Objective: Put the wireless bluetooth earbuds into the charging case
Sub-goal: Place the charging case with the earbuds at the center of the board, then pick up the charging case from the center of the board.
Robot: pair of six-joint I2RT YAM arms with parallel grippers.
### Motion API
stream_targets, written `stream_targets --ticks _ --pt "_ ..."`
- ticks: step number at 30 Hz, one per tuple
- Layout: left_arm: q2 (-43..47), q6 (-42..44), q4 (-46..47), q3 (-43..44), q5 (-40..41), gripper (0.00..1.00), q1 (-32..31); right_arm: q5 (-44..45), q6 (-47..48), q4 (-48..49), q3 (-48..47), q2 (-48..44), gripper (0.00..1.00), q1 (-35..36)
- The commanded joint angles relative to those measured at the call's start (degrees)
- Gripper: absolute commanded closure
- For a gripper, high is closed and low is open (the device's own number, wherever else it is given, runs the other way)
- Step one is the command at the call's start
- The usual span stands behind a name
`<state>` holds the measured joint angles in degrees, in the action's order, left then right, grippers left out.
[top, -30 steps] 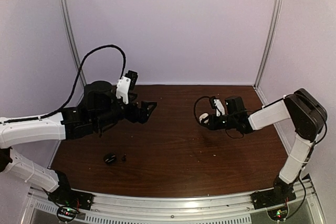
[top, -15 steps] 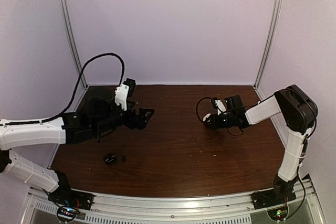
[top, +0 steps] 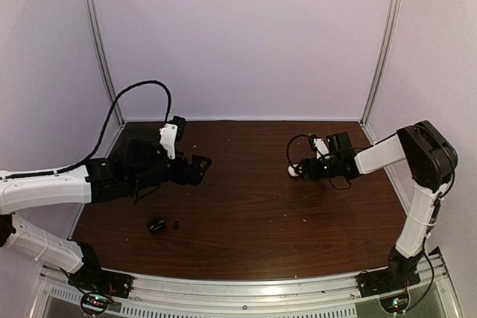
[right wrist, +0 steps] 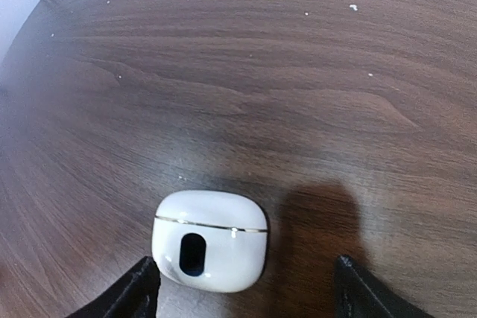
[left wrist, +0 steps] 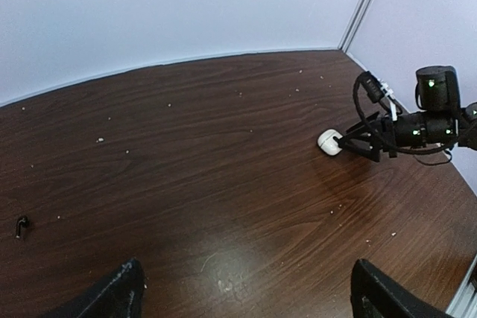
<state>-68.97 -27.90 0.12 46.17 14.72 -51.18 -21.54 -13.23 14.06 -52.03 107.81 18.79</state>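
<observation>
My left gripper is going to move down and back toward the near bar next, open around the black charging case point(top: 156, 225), because the charging case lies on the tabletop nearer that bar.
A white charging case point(right wrist: 209, 249) lies on the brown table with its lid shut, right of centre point(top: 293, 171). My right gripper point(right wrist: 246, 297) is open around it, low over the table. The case sits close to the left fingertip point(right wrist: 139, 292), with a wide gap to the other one. A tiny black earbud point(top: 177, 223) lies at the front left, beside a black charging case point(top: 156, 225). Another black earbud, farther back, shows at the left edge of the left wrist view point(left wrist: 21, 226). My left gripper point(top: 195, 167) hovers open and empty above the table's left half. No white earbuds are in view.
The table point(top: 246, 206) is walled by pale panels at the back and both sides. A metal rail point(top: 246, 288) runs along its near edge. White crumbs speckle the wood. From the left wrist view, the right gripper point(left wrist: 356, 141) and white case point(left wrist: 329, 142) sit at the far right.
My right gripper has opened and let go of the white case, which now rests on the table. The left gripper has drifted slightly left and stays open.
</observation>
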Motion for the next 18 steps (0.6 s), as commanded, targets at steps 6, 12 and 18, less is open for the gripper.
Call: stream_targets --ticks 6,12,18 --pt "3.0 -17.9 -15.2 -5.3 2.6 0.02 0.6 0.7 0.3 0.2 3.6 -9.0 0.02 -0.6" --pt "9.6 -31.1 -20.1 -14.8 0.2 0.02 0.7 0.5 -0.8 -0.1 4.0 -15.3 0.00 2.2" --pt "17.9 -41.2 -27.4 -19.9 2.0 0.02 0.6 -2.1 -4.0 1.2 3.2 -23.0 0.00 7.5"
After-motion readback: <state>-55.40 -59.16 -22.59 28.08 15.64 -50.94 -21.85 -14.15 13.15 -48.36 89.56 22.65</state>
